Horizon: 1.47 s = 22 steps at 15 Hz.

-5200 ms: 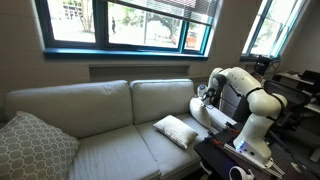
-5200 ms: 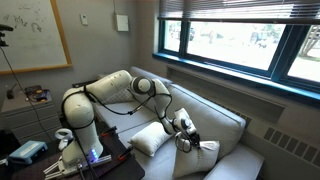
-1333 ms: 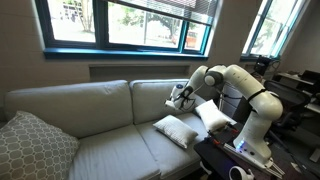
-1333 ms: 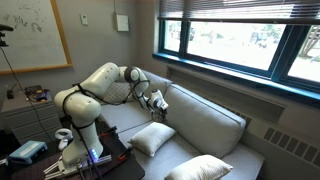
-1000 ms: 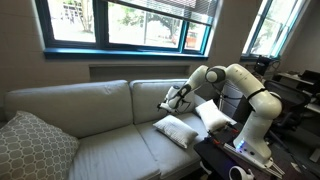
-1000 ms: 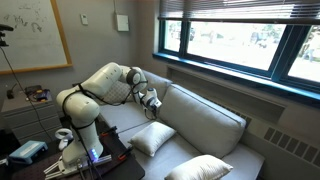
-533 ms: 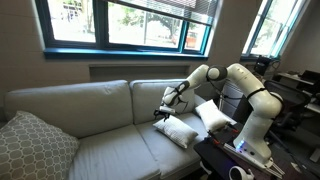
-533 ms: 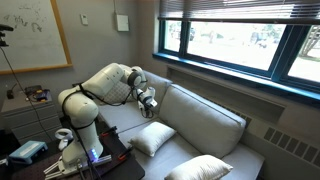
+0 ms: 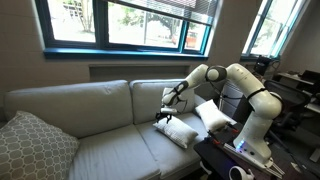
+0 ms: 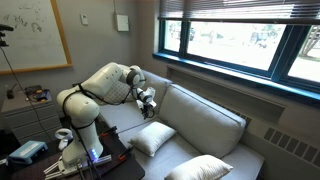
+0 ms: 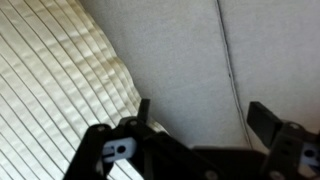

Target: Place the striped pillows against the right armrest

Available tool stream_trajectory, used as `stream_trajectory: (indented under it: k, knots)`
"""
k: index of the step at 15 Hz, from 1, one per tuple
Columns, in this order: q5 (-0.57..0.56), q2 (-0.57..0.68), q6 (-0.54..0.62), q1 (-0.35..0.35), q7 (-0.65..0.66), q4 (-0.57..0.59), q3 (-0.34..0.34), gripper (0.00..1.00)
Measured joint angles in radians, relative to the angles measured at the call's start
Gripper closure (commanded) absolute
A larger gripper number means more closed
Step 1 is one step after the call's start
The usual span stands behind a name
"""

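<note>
I will move my gripper to the left in the wrist view next and lower it onto the striped pillow's rear edge (image 11: pixel 106 74), because there is only bare sofa fabric between the gripper's fingers.
One striped pillow (image 9: pixel 177 131) lies flat on the sofa's seat cushion in both exterior views (image 10: pixel 153 138). In the wrist view its ribbed cream cover (image 11: pixel 50 90) fills the left side. A second, white pillow (image 9: pixel 212 115) leans at the sofa's end by the robot, seen low in an exterior view (image 10: pixel 205 168). The right armrest is mostly hidden behind that pillow. My gripper (image 9: pixel 163 114) hangs open just above the seat pillow's rear corner (image 10: pixel 148 108). Between the gripper's (image 11: pixel 205 118) fingers I see only bare sofa fabric.
A larger grey lattice pillow (image 9: pixel 30 145) sits at the sofa's far end. The back cushions (image 9: pixel 90 100) rise right behind the gripper. The robot's base and a dark table (image 9: pixel 235 155) stand by the near end. A windowsill (image 10: pixel 230 75) runs above the sofa.
The arm has lowered and reached away from the armrest, bringing the open gripper down to the seat pillow's back corner. The seat pillow lies where it was, but the pillow at the sofa's near end has shifted.
</note>
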Motion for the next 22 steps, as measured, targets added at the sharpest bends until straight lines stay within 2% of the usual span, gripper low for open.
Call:
stream_trajectory:
  k: [4, 7, 11, 14, 17, 22]
  knots:
    - [0.052, 0.0, 0.008, -0.033, -0.101, -0.001, -0.006, 0.0]
    - [0.02, 0.001, -0.001, -0.019, -0.141, -0.001, -0.076, 0.0]
    - [-0.096, 0.026, 0.0, 0.102, -0.104, 0.004, -0.223, 0.0]
    - [-0.18, 0.07, 0.003, 0.21, -0.048, 0.023, -0.303, 0.0]
    - [-0.232, 0.116, 0.002, 0.289, -0.014, 0.046, -0.335, 0.0]
    - [-0.295, 0.192, -0.023, 0.368, 0.012, 0.095, -0.371, 0.0]
